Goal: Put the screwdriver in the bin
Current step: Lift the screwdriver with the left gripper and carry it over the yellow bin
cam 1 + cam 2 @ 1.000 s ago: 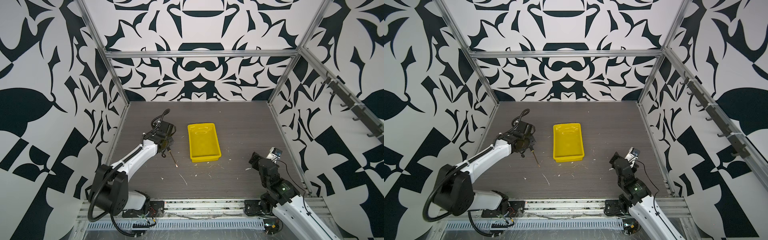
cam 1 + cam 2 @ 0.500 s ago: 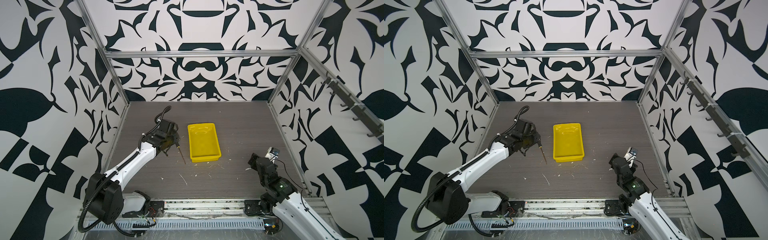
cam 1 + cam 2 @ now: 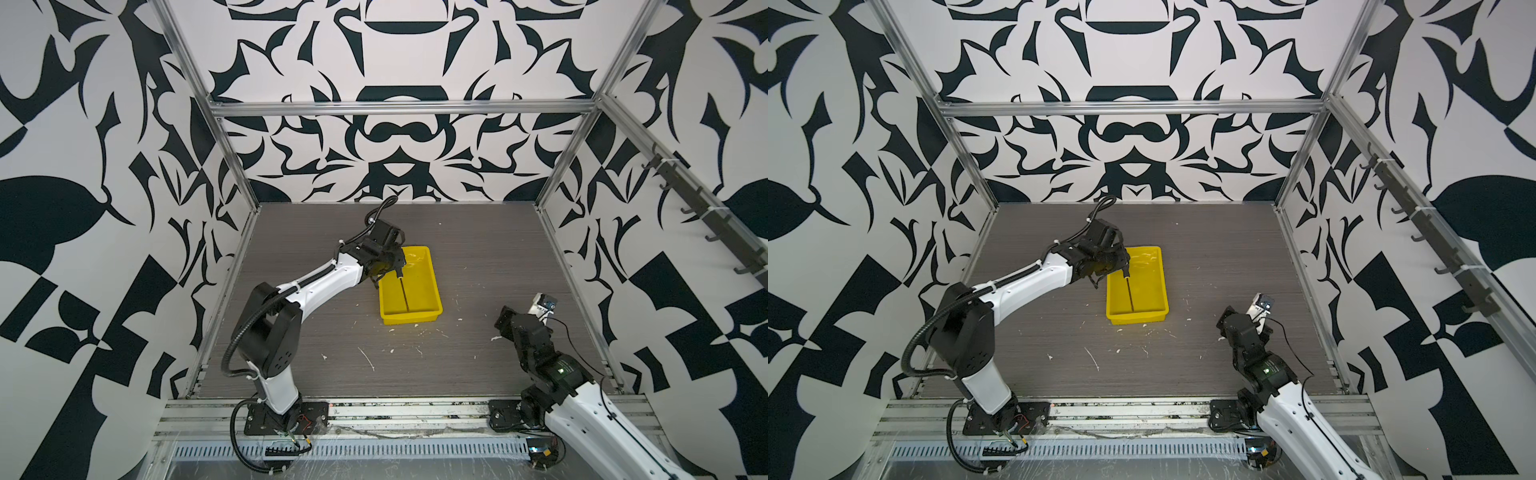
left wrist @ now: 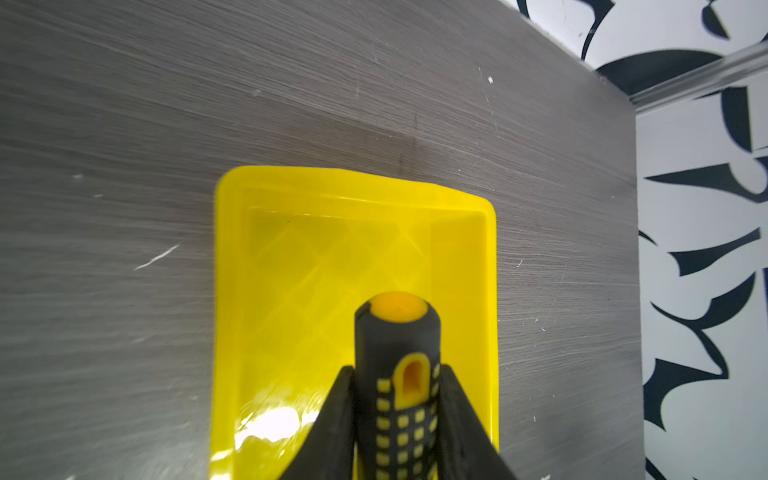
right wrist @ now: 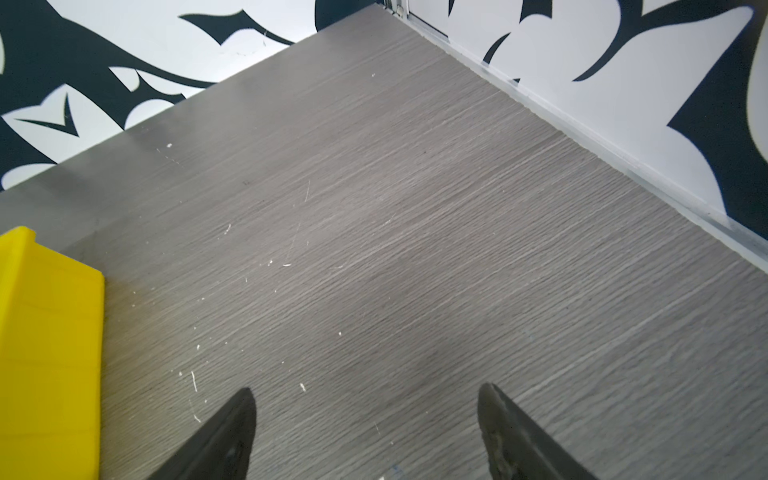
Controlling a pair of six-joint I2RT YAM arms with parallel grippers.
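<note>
My left gripper holds the screwdriver (image 4: 397,340), and the screwdriver's stem runs lengthwise between the bin's sides. So I should lower my left gripper toward the bin's bottom along the bin's side (image 4: 274,340) by the gripper's arm and let go.
My left gripper (image 4: 395,370) is shut on the screwdriver (image 4: 397,340), its black fingers (image 4: 338,415) pressed on both sides of the black, yellow-dotted handle. The yellow-orange end cap (image 4: 398,308) pokes out past the fingertips. In both top views the left gripper (image 3: 388,266) (image 3: 1111,266) hangs over the far left part of the yellow bin (image 3: 432,286) (image 3: 1158,286). The thin dark shaft (image 3: 404,296) (image 3: 1130,295) runs lengthwise over the bin's floor; I cannot tell whether it touches. My right gripper (image 5: 365,388) is open and holds nothing, low over bare table near the front right (image 3: 503,318).
The bin (image 5: 50,332) shows at the edge of the right wrist view, its rim (image 4: 353,178) in the left wrist view. White flecks and scratches (image 3: 368,359) dot the grey wood table. Patterned walls and aluminium rails (image 3: 577,286) close in the table on three sides.
My left arm lifted the screwdriver and swung it right, from the table left of the bin to above the bin. The right gripper's jaws have stayed open.
</note>
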